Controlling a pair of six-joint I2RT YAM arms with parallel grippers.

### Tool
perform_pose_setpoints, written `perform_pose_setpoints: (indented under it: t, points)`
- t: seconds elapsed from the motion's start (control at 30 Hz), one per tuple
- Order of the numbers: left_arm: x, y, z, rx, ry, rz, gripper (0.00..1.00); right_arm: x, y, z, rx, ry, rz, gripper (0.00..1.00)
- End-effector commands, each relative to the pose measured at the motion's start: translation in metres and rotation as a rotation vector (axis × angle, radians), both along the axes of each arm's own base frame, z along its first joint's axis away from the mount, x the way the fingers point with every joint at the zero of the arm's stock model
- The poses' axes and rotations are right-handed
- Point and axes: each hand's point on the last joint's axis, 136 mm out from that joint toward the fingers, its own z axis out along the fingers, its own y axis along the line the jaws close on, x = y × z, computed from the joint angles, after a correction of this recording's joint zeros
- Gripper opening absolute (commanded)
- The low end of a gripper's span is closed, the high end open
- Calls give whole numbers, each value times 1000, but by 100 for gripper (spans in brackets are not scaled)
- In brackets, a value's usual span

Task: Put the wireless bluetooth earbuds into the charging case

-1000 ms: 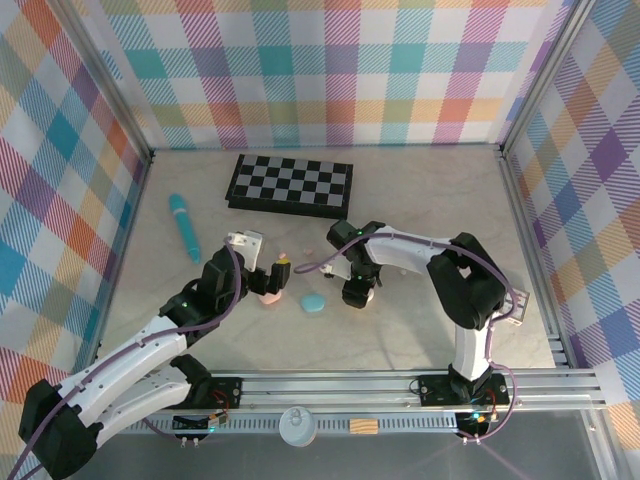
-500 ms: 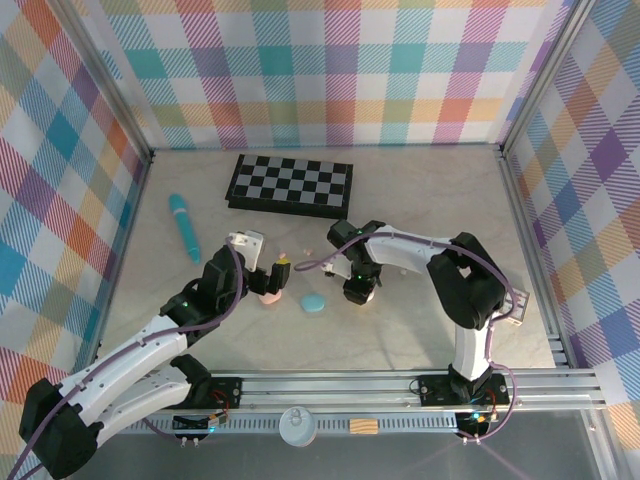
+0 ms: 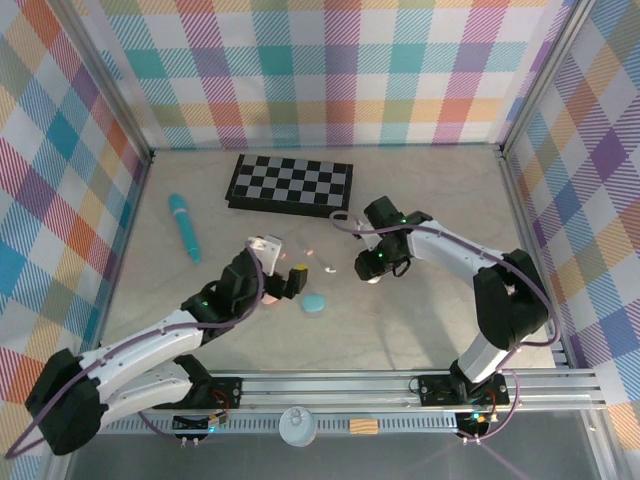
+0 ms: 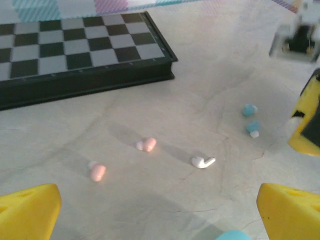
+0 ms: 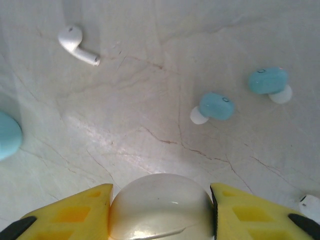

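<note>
My right gripper leaves one end of the charging case [image 5: 161,205] free, beyond the white earbud. My left gripper needs to move there next and close on that end.
My right gripper [image 5: 161,212] is shut on a white pebble-like charging case [image 5: 161,205], held between its yellow fingers [image 5: 75,212] just above the table; in the top view this gripper [image 3: 372,265] is right of centre. Ahead of it lie two light blue earbuds [image 5: 216,106] [image 5: 269,81] and a white earbud [image 5: 75,44]. My left gripper [image 4: 160,215] stands open with nothing in it, in the top view [image 3: 285,272] at the middle. In front of it lie two pink earbuds [image 4: 149,144] [image 4: 97,172], the white earbud [image 4: 202,161] and the blue pair [image 4: 248,110].
A light blue case [image 3: 314,303] lies on the table between the two grippers. A black-and-white chessboard [image 3: 290,185] sits at the back. A long teal stick [image 3: 184,226] lies at the left. Metal rails and checked walls close the table in.
The right gripper has closed on the white case and moved up and to the right with it. The left gripper has moved right, toward the earbuds, still open.
</note>
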Motion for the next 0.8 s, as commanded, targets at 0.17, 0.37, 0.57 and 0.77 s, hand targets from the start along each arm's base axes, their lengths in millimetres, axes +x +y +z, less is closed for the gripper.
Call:
perform_pose_setpoints:
  t: [0.17,0.37,0.57,0.77]
  points:
    - [-9,-72,4,-105,-56,-82,100,15,20,45,313,-24,-335,39]
    - [-13,-124,-2,-287,4,-183,90,15,19,77,436,-64,-399,39]
    - [-12,-165,5,-458,31,-287,80,10,14,96,496,-86,-430,38]
    - [-2,-175,16,-533,-36,-285,70,6,14,104,546,-93,-435,38]
